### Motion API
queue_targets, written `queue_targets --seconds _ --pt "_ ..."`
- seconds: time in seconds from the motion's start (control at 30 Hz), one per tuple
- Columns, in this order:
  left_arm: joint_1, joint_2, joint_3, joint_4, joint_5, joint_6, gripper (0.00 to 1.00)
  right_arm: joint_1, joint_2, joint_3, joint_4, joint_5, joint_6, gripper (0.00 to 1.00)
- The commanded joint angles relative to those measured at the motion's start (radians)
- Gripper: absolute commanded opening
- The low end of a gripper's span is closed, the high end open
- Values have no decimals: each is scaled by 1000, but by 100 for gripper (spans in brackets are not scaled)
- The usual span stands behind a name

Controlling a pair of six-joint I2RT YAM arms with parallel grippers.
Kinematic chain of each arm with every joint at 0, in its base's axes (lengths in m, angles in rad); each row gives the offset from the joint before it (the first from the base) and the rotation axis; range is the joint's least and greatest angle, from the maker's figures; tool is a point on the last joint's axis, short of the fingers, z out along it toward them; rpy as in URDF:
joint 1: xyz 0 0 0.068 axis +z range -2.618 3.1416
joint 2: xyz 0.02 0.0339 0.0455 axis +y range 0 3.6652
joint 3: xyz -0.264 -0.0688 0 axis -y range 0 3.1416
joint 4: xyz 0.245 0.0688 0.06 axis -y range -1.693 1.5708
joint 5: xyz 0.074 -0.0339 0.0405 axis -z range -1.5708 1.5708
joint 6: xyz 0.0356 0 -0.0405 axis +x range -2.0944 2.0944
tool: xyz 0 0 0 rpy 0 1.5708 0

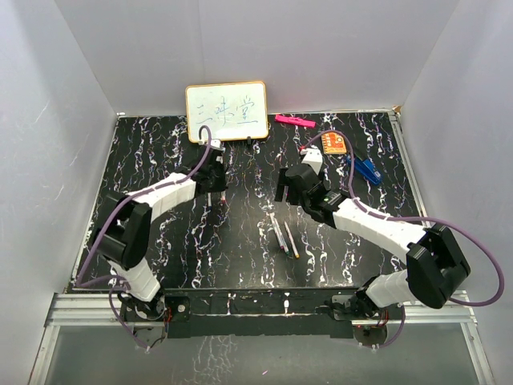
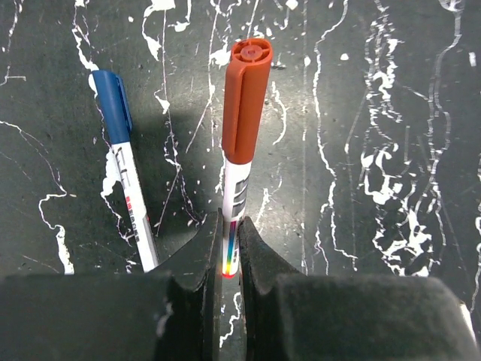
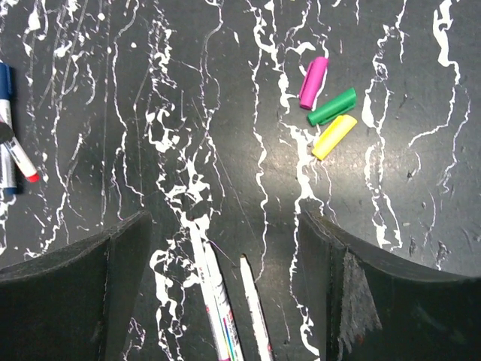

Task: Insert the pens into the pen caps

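Observation:
This pen already has its red-brown cap. I should lower my left gripper to the bare tabletop beside the blue-capped pen and release the rear.
My left gripper is shut on the rear of a white-barrelled pen. That pen wears a red-brown cap on the end pointing away from the wrist. A blue-capped pen lies on the table just to its left. My right gripper is open and holds nothing; three uncapped pens lie between its fingers. Purple, green and yellow pen caps lie loose together ahead of it. In the top view, the left gripper and right gripper sit mid-table, with the uncapped pens nearer the front.
A small whiteboard stands at the back edge, with a pink highlighter to its right. An orange item and a blue clip-like object lie at the back right. White walls enclose the black marbled table.

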State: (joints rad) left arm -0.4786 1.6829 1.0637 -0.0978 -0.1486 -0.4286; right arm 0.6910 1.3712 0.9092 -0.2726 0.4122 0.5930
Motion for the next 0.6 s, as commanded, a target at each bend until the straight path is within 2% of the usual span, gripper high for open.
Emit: queue_targets --seconds 0.0,0.17,0.3,0.57 --pt "17 43 76 -103 20 -19 0 -9 -21 68 -41 11 3 75" --pt "26 97 101 -141 30 -33 0 -11 -5 100 -90 34 -4 76" --pt "27 116 105 -180 -2 -46 0 -15 -12 95 -94 32 5 80" --pt "28 135 85 -198 -55 -76 0 -23 -2 90 -91 19 14 81"
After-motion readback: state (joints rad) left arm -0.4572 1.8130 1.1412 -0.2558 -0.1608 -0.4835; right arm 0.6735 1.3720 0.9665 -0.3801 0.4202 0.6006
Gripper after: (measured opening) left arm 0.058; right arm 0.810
